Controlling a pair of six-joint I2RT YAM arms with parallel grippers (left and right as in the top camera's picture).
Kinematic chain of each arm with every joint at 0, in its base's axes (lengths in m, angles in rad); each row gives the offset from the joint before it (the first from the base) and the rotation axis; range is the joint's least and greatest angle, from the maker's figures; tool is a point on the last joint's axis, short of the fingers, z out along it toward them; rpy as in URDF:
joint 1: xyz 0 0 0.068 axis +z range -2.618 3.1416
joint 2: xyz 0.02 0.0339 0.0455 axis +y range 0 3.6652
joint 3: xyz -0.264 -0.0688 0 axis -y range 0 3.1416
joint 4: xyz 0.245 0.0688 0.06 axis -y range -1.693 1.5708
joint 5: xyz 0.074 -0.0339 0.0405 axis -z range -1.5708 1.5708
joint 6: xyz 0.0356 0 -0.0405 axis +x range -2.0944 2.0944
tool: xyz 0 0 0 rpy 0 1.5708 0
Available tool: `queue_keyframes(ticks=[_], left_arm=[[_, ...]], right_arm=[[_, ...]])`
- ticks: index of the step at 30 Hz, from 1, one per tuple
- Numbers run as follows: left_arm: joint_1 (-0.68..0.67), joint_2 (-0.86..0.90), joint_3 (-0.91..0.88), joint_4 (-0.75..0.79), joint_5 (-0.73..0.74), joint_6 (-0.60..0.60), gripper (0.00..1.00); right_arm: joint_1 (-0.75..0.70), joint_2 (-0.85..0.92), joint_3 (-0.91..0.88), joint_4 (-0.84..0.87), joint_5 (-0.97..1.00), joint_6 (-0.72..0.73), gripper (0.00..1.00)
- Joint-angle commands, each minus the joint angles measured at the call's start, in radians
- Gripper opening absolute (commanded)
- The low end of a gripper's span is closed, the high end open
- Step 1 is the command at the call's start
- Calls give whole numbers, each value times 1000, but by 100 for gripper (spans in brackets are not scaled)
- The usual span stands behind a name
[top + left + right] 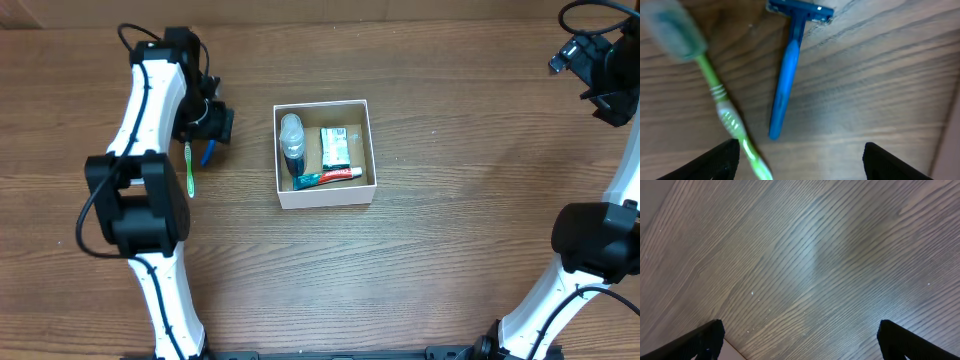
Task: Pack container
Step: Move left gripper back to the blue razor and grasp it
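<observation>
The left gripper will move down onto the razor's handle (pixel 208 153) (pixel 784 82) and close there, because the blue razor still lies on the table below the robot's open fingertips.
The container (pixel 325 192), a square white box with a tan inside, sits mid-table and holds a clear bottle (pixel 291 140), a green and white packet (pixel 335 147) and a toothpaste tube (pixel 327 177). A green toothbrush (pixel 189 168) and a blue razor (pixel 208 152) lie on the wood left of the box. My left gripper (pixel 205 122) hovers over them, open and empty. In the left wrist view the razor (pixel 786 80) lies between the fingers (pixel 800 160) and the toothbrush (pixel 725 112) runs by the left finger. My right gripper (pixel 797 340) is open over bare wood, far right.
The table is brown wood grain. My left arm's base (pixel 222 355) stands at the bottom edge of the overhead view. My right arm (pixel 595 240) stands at the right edge. A pale corner (pixel 732 352) shows at the bottom of the right wrist view.
</observation>
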Motion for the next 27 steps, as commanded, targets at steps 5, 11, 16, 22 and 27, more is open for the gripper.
queue_keyframes(ticks=[5, 11, 16, 22, 27], left_arm=[[-5, 99, -10, 19, 18, 38, 73], [-8, 108, -24, 62, 18, 38, 48], [-8, 108, -34, 79, 18, 38, 18], [-9, 108, -35, 80, 18, 38, 8], [-8, 106, -32, 66, 14, 34, 4]], right_arm=[[-1, -28, 14, 3, 1, -5, 100], [-1, -28, 14, 3, 1, -5, 100], [-1, -28, 14, 3, 1, -5, 100], [-1, -28, 14, 3, 1, -5, 100], [-1, -28, 14, 3, 1, -5, 100]])
